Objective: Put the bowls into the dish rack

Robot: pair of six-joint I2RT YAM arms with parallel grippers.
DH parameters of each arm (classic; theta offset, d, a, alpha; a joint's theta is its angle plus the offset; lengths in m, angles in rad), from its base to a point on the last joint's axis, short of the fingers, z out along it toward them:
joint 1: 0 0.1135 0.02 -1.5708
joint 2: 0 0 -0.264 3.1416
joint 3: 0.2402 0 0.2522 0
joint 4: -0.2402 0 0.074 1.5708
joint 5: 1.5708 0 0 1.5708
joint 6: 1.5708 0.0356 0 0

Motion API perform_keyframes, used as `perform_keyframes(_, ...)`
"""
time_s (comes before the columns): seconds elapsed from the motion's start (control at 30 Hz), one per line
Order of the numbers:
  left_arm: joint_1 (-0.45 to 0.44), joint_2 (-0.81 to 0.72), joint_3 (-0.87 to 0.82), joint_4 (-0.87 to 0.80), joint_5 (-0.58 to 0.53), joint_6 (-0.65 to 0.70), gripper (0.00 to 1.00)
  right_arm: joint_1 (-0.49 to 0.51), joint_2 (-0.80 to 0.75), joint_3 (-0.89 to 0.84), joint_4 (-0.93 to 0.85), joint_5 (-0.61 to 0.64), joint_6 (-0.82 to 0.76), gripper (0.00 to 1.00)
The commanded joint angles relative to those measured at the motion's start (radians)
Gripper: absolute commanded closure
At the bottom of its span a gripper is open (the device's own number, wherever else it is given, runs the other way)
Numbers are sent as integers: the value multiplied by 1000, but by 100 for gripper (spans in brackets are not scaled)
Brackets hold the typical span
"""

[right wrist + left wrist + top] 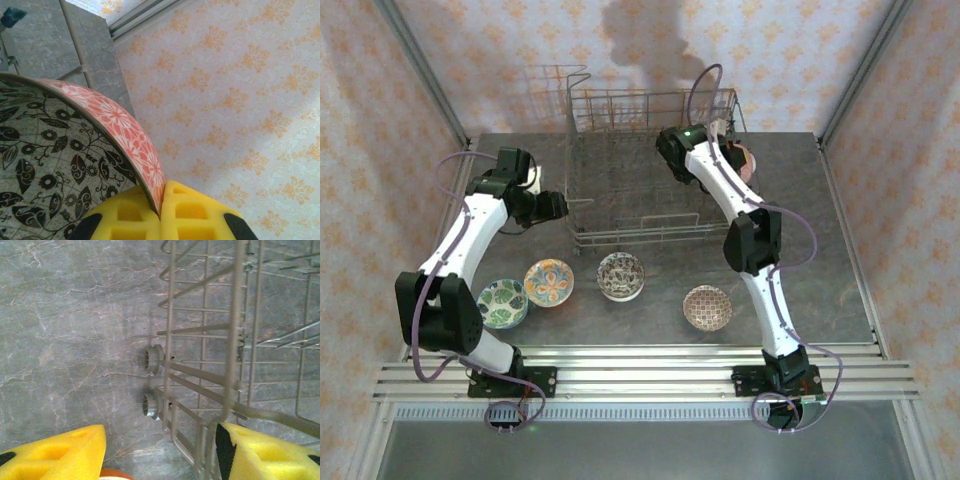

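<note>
I should next bring the bowl down and in from the rack's side it overhangs to the rack's wire bottom, then my right gripper should release the bowl's rim.
The grey wire dish rack (638, 175) stands at the back middle of the table. My right gripper (162, 200) is shut on the rim of a bowl (55, 145) with a pink-red floral outside and black leaves inside, held tilted by the rack's far right corner (744, 160). My left gripper (160, 445) is open at the rack's left wall (170, 340); the wires run between its yellow fingers (60, 452). An orange bowl rim (116, 474) peeks in below them. Several bowls sit in front: teal (502, 303), orange-rimmed (549, 282), black-and-white (621, 276), brown lattice (707, 307).
Two small grey wheels (152, 360) stick out from the rack's base on the left side. Patterned walls close the table in at the back and sides; a rail (640, 365) crosses the near edge.
</note>
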Motion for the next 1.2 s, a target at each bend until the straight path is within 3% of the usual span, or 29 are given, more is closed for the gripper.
perform_keyframes(0.0, -6, -32, 1, -24, 10, 15, 39, 4, 11, 39, -51, 76, 35, 100)
perform_keyframes(0.57, -3, -54, -28, -10, 22, 15, 39, 36, 99, 89, -60, 20, -1, 100)
perform_keyframes(1.07, 0, -77, -25, -20, 11, 6, 40, 52, 103, 99, -44, -119, -44, 84)
perform_keyframes(1.13, 0, -76, -25, -21, 9, 5, 40, 58, 102, 96, -35, -133, -59, 69)
perform_keyframes(1.17, 0, -78, -24, -22, 9, 3, 40, 60, 99, 93, -28, -133, -70, 67)
